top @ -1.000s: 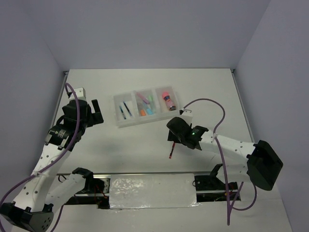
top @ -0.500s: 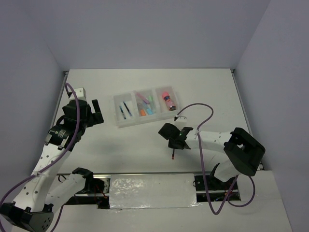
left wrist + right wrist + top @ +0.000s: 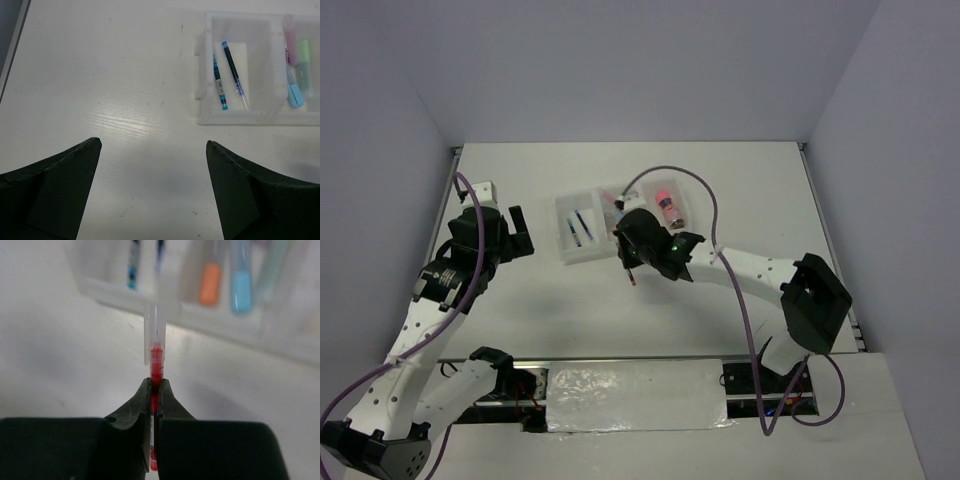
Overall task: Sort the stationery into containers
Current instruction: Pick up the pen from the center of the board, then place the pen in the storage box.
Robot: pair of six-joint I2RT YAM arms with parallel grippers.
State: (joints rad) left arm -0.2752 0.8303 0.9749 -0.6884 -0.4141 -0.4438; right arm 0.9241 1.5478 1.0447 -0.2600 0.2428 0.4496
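Observation:
My right gripper should next move outward over the dark blue pens' section (image 3: 145, 267) and let go of the red pen (image 3: 156, 357) there, because that section of the tray is to its left in the top view.
My right gripper (image 3: 628, 258) hangs just in front of the white three-compartment tray (image 3: 572, 256), near its middle, and is shut on a thin red pen (image 3: 156, 357). The pen's clear cap points at the tray's front wall (image 3: 120, 292); its other end sticks out behind the jaws (image 3: 634, 281). Two dark blue pens (image 3: 230, 75) lie in the left compartment. Pink, green and light-blue markers (image 3: 296, 95) lie in the middle one, with an orange marker (image 3: 210, 283). A pink-orange cylinder (image 3: 667, 205) sits in the right compartment. My left gripper (image 3: 152, 142) is open over bare table, left of the tray.
The right arm's purple cable (image 3: 670, 175) arcs over the tray's right half. A small white camera mount sits on the left arm's wrist. Grey walls close the table at the back and sides.
The right gripper shut on the red pen lying on the table at front right, lifted it and swung left and away to the tray's front. The left arm stayed still.

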